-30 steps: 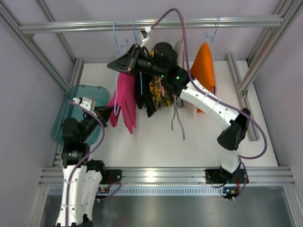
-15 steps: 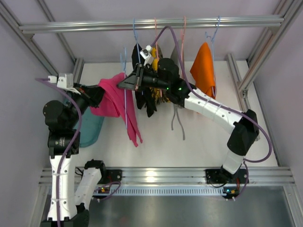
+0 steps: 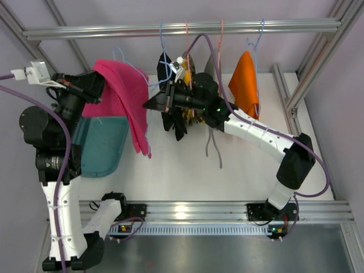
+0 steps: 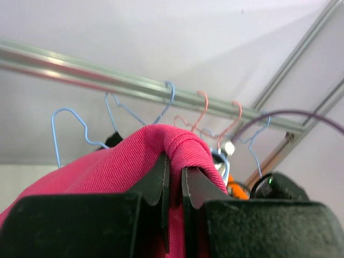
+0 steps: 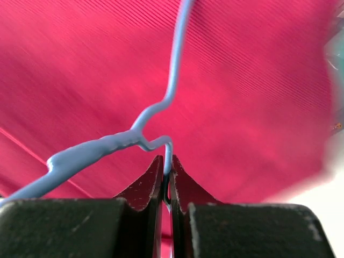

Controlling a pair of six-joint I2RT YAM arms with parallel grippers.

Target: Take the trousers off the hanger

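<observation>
My left gripper will pull away from the wire next and then go down into the teal bin (image 3: 103, 145) to let go of the pink trousers, because the light blue hanger (image 3: 136, 72) runs under them.
The magenta-pink trousers (image 3: 122, 96) hang in the air, draped from my left gripper (image 3: 96, 79), which is raised high at the left and shut on a fold of them (image 4: 173, 161). The pink cloth (image 4: 107, 172) fills the lower left wrist view. My right gripper (image 3: 148, 104) is shut on the wire of a light blue hanger (image 3: 136, 72), which is off the rail and runs under the pink cloth. In the right wrist view the hanger wire (image 5: 107, 145) sits between the shut jaws (image 5: 167, 164) against the pink trousers (image 5: 242, 80). The black trousers (image 3: 170, 120) hang from the rail behind the right arm.
A metal rail (image 3: 273, 25) crosses the back with several wire hangers. An orange garment (image 3: 245, 79), a yellow patterned one (image 3: 190, 111) and grey straps (image 3: 213, 142) hang there. A teal bin (image 3: 102, 148) lies on the table below the left arm.
My left arm has risen and swung up and left, lifting the pink trousers off the table side and along the hanger. My right gripper has kept hold of the blue hanger, now off the rail.
</observation>
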